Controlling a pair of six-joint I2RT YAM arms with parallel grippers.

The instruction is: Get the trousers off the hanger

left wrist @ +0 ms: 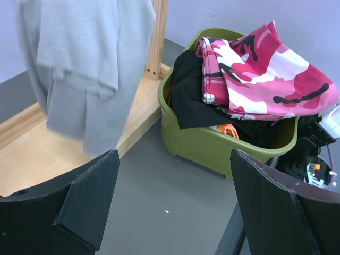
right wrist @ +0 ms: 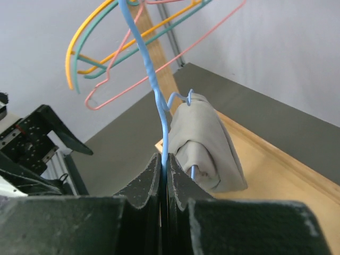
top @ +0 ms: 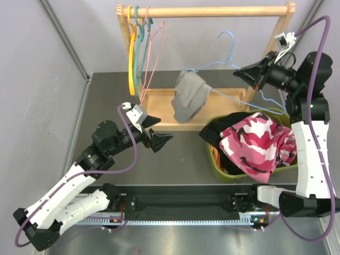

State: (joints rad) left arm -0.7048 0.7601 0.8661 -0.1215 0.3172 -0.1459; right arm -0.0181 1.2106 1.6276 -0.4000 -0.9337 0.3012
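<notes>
My left gripper is open and will move outward next, toward the grey trousers, because they hang off to one side. It will turn its open fingers onto their hanging lower fold (top: 184, 110) (left wrist: 91, 121).
The grey trousers (top: 188, 95) hang bunched on the left end of a blue wire hanger (top: 228, 64), above the wooden rack base. My right gripper (top: 245, 73) is shut on that hanger's wire; the right wrist view shows the jaws (right wrist: 164, 170) pinching the blue wire (right wrist: 151, 79), with the grey trousers (right wrist: 204, 143) just beyond. My left gripper (top: 156, 133) is open and empty, well above the table in front of the trousers (left wrist: 85, 69). The pink camouflage trousers (top: 257, 141), black trousers (top: 223, 127) and a bit of the orange trousers (left wrist: 227, 129) lie in the green bin (top: 212, 159).
The wooden rack's top rail (top: 212, 10) carries yellow, teal and pink empty hangers (top: 138, 48) at its left end. Its base tray (top: 159, 106) lies behind my left gripper. The green bin (left wrist: 212, 143) stands right of the left gripper. Grey walls enclose the table.
</notes>
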